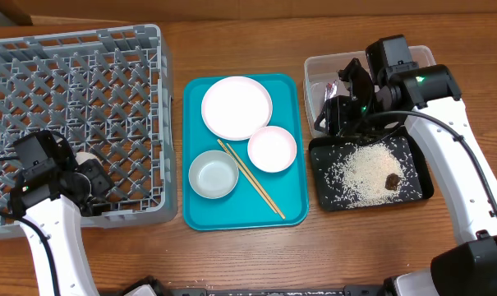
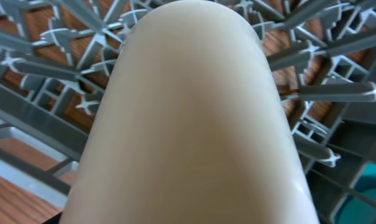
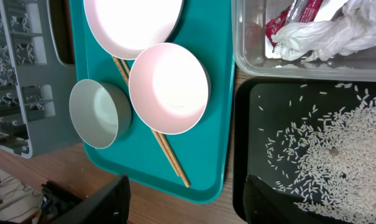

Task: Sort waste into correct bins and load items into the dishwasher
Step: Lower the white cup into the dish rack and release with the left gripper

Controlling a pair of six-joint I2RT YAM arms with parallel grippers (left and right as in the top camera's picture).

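Observation:
The front pegs of the grey dish rack are below my left gripper, so it should lower onto them next and release the small white cup.
My left gripper (image 1: 94, 182) is over the front of the grey dish rack (image 1: 75, 82), shut on the small white cup (image 1: 85, 158). The cup fills the left wrist view (image 2: 188, 124), with rack pegs (image 2: 337, 93) behind it. My right gripper (image 1: 334, 111) is open and empty (image 3: 186, 183), over the near edge of the clear tub (image 1: 314, 66) and the black tray (image 1: 322, 197). The tub holds the white napkin (image 3: 337, 31) and red-and-silver wrapper (image 3: 293, 15). The black tray holds rice (image 1: 367, 168) and a brown scrap (image 1: 393, 181).
The teal tray (image 1: 293, 210) in the middle holds the white plate (image 1: 236, 107), the pinkish bowl (image 1: 272, 149), the pale grey bowl (image 1: 213, 174) and the wooden chopsticks (image 1: 252, 179) lying diagonally between the bowls.

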